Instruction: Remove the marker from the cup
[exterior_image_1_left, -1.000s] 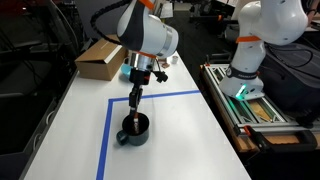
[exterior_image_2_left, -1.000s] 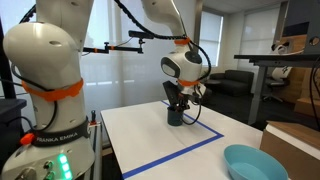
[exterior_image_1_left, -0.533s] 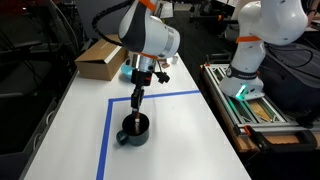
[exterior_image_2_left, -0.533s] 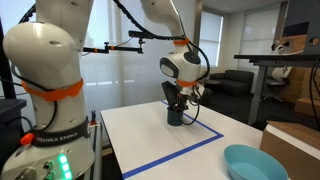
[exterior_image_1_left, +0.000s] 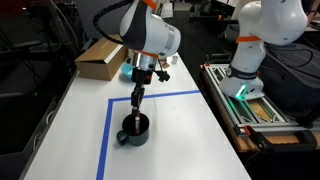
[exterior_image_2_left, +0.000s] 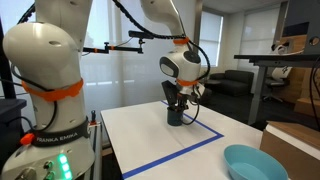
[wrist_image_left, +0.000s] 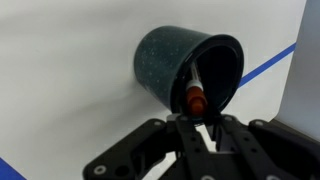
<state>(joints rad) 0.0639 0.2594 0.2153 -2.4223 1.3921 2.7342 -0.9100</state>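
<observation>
My gripper raises the marker from the cup next, moves toward the box and lowers to release it. The bare tape corner lies below it, nearer the box.
The cup (exterior_image_1_left: 133, 131) is a squat black mug standing on the white table inside the blue tape outline; it also shows in an exterior view (exterior_image_2_left: 176, 116) and in the wrist view (wrist_image_left: 170, 58). The marker (wrist_image_left: 194, 96), thin and whitish with a reddish end, stands in the cup and points up at the jaws. In an exterior view it is a thin pale stick (exterior_image_1_left: 135, 110) in the cup, below the gripper. My gripper (wrist_image_left: 195, 123) hangs tilted over the cup (exterior_image_1_left: 137, 96) (exterior_image_2_left: 177, 100), its fingers closed narrowly on the marker's top end.
Blue tape (exterior_image_1_left: 165, 95) marks a corner on the table. A cardboard box (exterior_image_1_left: 100, 58) lies at the far edge, with a light-blue bowl (exterior_image_2_left: 250, 162) beside it. Another white robot (exterior_image_1_left: 255, 40) stands past the table's side, over a rack.
</observation>
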